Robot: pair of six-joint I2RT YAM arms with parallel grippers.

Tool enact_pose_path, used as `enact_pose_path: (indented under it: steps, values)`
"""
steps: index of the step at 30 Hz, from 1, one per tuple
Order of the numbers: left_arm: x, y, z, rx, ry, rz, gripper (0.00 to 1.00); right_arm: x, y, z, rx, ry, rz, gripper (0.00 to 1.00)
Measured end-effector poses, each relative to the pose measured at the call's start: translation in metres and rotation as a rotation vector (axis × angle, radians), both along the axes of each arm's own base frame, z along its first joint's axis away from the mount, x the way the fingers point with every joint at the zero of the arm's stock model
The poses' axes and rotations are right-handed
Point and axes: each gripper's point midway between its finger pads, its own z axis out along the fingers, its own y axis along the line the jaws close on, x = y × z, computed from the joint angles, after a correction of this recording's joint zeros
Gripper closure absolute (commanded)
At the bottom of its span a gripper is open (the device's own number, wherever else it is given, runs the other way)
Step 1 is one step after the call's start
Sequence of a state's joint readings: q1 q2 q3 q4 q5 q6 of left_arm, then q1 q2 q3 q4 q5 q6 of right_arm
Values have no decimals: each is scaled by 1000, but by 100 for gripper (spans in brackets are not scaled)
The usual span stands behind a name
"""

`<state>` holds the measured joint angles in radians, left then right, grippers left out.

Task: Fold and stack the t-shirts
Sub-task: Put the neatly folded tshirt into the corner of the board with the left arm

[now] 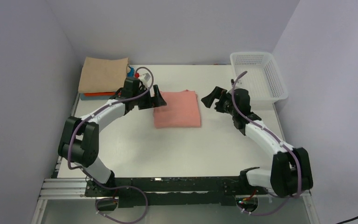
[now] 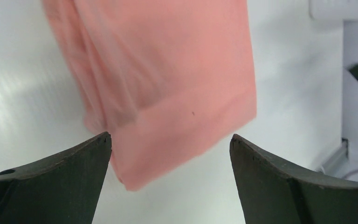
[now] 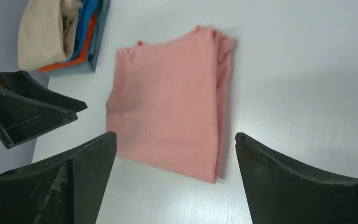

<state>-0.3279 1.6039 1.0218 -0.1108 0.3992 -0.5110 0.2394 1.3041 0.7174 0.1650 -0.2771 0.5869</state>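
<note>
Since folds bunch along the salmon-pink t-shirt's layered edge (image 1: 161, 109) (image 2: 116, 88), which lies below my left gripper and to its right in the top view, I will lower it that way.
A salmon-pink t-shirt (image 1: 177, 109) lies folded into a rectangle on the white table (image 1: 168, 149). It also shows in the left wrist view (image 2: 163, 84) and the right wrist view (image 3: 168, 112). A stack of folded shirts (image 1: 102, 77), tan on top with orange-red and blue below, sits at the far left; it shows in the right wrist view (image 3: 56, 37). My left gripper (image 1: 157, 99) is open and empty at the pink shirt's left edge. My right gripper (image 1: 209, 99) is open and empty just right of the shirt.
A white plastic mesh basket (image 1: 258, 77) stands at the far right corner. The table's right edge runs beside it. Grey walls close in the left and right sides.
</note>
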Motion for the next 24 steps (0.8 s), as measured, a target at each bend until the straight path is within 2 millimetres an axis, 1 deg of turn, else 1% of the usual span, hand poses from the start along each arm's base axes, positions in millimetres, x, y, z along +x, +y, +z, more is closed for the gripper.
enact_pose_path:
  steps: [1,2,3,4,6,8,11,12,14,15,16,18,19,20,21,23,24]
  values:
    - [10,4,4,19,-13,19,1,0,-7,11,-17,-32,-32,0]
    - [18,7,5,34,-22,33,1,-1,-13,18,-30,-51,-53,0]
    - [28,11,3,55,-24,51,1,-4,-19,24,-50,-67,-76,0]
    - [33,15,1,65,-22,63,1,-6,-23,26,-65,-71,-90,0]
    - [45,22,-17,106,17,85,1,-11,-31,26,-97,-64,-111,0]
    - [51,25,-38,132,63,88,1,-16,-38,20,-133,-38,-129,0]
    - [46,25,-72,165,144,75,4,-22,-46,12,-176,-8,-150,0]
    - [45,25,-79,173,163,70,6,-24,-49,11,-188,-3,-157,0]
    - [52,21,-72,166,144,67,12,-26,-53,11,-206,-2,-168,0]
    - [55,18,-72,165,138,64,16,-26,-56,11,-216,-4,-177,0]
    - [55,16,-73,165,140,59,19,-26,-57,11,-222,-4,-183,0]
    - [53,9,-81,173,151,44,19,-26,-62,9,-241,-2,-201,0]
    - [55,4,-79,176,144,38,21,-26,-64,9,-249,-1,-209,0]
    - [56,-1,-80,180,141,31,24,-26,-65,8,-255,-1,-213,0]
    - [57,-8,-81,182,138,21,30,-26,-67,7,-261,0,-219,0]
    - [60,-23,-82,179,134,7,35,-26,-70,5,-274,3,-229,0]
    - [60,-30,-83,180,134,2,40,-26,-71,4,-278,5,-232,0]
